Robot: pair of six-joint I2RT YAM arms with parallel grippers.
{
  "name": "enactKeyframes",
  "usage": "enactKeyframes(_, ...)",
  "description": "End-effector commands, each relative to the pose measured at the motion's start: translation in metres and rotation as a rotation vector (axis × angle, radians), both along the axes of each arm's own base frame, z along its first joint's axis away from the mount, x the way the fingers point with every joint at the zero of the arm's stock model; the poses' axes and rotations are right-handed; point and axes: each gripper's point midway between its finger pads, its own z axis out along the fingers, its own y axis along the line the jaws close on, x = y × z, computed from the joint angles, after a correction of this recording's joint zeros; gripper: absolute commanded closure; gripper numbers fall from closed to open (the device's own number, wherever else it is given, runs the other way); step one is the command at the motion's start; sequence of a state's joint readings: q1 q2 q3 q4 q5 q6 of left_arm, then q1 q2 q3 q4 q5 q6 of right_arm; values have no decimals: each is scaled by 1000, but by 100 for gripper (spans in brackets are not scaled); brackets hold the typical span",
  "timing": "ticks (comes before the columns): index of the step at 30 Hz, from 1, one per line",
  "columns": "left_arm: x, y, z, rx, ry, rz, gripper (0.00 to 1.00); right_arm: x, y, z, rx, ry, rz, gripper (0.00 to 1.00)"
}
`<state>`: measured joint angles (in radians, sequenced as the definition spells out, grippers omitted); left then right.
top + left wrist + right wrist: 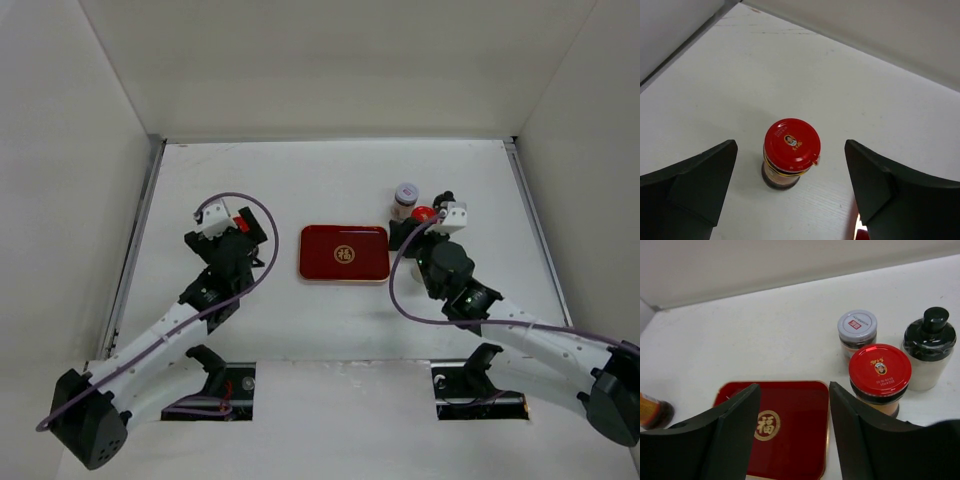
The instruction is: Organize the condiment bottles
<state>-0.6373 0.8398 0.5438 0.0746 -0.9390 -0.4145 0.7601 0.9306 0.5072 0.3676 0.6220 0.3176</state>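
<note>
I will next move my left gripper down and slightly outward until the cap of the red-capped bottle is between its fingers, and then close it.
A red-capped bottle (791, 150) with a dark amber body stands upright on the white table, below the tips of my open left gripper (790, 167) and not yet between them; it also shows in the top view (244, 221). My right gripper (795, 390) is open and empty, just to the right of the red tray (790, 450). To its right stand a second red-capped bottle (880, 374), a grey-capped bottle (857, 329) and a black-capped bottle with a pale body (929, 350). In the top view this group (405, 198) is beside the right gripper (402, 238).
The flat red tray with a gold emblem (320, 268) lies in the middle of the table between the two arms, with nothing on it. White walls enclose the table on the left, back and right.
</note>
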Motion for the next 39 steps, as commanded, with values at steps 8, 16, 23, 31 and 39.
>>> enactKeyframes(8,49,-3,-35,42,134,26,5,6,16,9,12,-29,40,0)
enactKeyframes(16,68,-1,-58,14,184,19,9,5,18,9,10,-30,49,0)
enactKeyframes(23,73,-7,-72,-34,206,-7,30,3,19,10,21,-36,62,0)
enactKeyframes(31,61,-12,-26,-103,65,-46,54,3,21,8,31,-33,77,0)
enactKeyframes(39,40,-85,42,-153,-92,-236,55,5,21,4,19,-23,73,0)
